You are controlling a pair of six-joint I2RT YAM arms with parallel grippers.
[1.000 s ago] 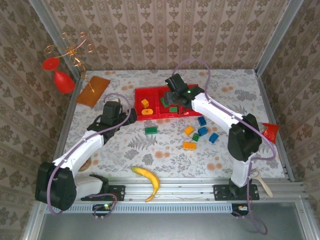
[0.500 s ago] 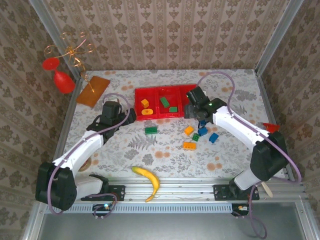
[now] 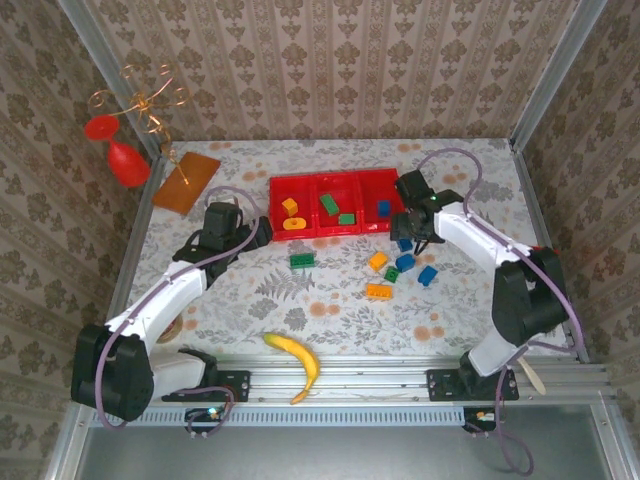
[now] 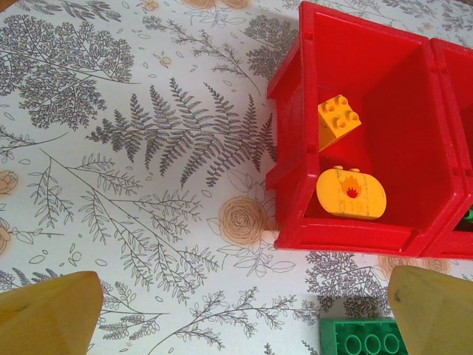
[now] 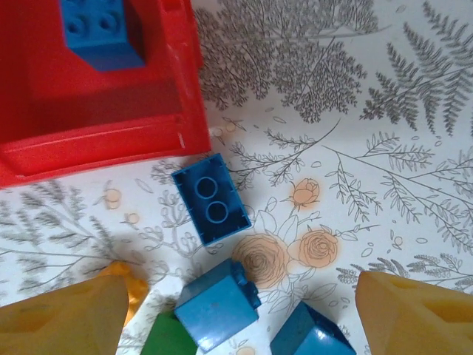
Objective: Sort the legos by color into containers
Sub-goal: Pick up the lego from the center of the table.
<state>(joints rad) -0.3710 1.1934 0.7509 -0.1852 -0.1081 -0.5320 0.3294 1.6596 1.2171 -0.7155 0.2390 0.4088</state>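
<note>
The upturned blue brick (image 3: 404,244) (image 5: 211,208) by the tray's near corner lies below, so my right gripper lowers onto it next, open fingers straddling its long sides.
The red tray (image 3: 312,181) has three compartments. Its left one (image 4: 295,148) holds an orange brick (image 4: 338,118) and an orange round piece (image 4: 351,194). Two green bricks (image 3: 328,203) lie in the middle one, and a blue brick (image 3: 383,208) (image 5: 100,29) in the right one. My right gripper (image 3: 412,228) (image 5: 240,318) hangs open just off the tray's right end, above an upturned blue brick (image 5: 211,208) and two more blue bricks (image 5: 218,303). Orange (image 3: 379,291), green (image 3: 392,274) and blue (image 3: 428,275) bricks lie loose nearby. My left gripper (image 3: 255,232) (image 4: 240,318) is open beside the tray's left end, with a green brick (image 4: 362,339) near its right finger.
A yellow banana (image 3: 295,360) lies near the front rail. A flat orange-brown board (image 3: 187,180) and a red glass with a wire ornament (image 3: 120,155) stand at the back left. A red object (image 3: 540,262) sits at the right edge.
My right arm swung from over the tray's middle to the right and down beside the tray's right end. A blue brick now shows in the right compartment. The left arm stayed put.
</note>
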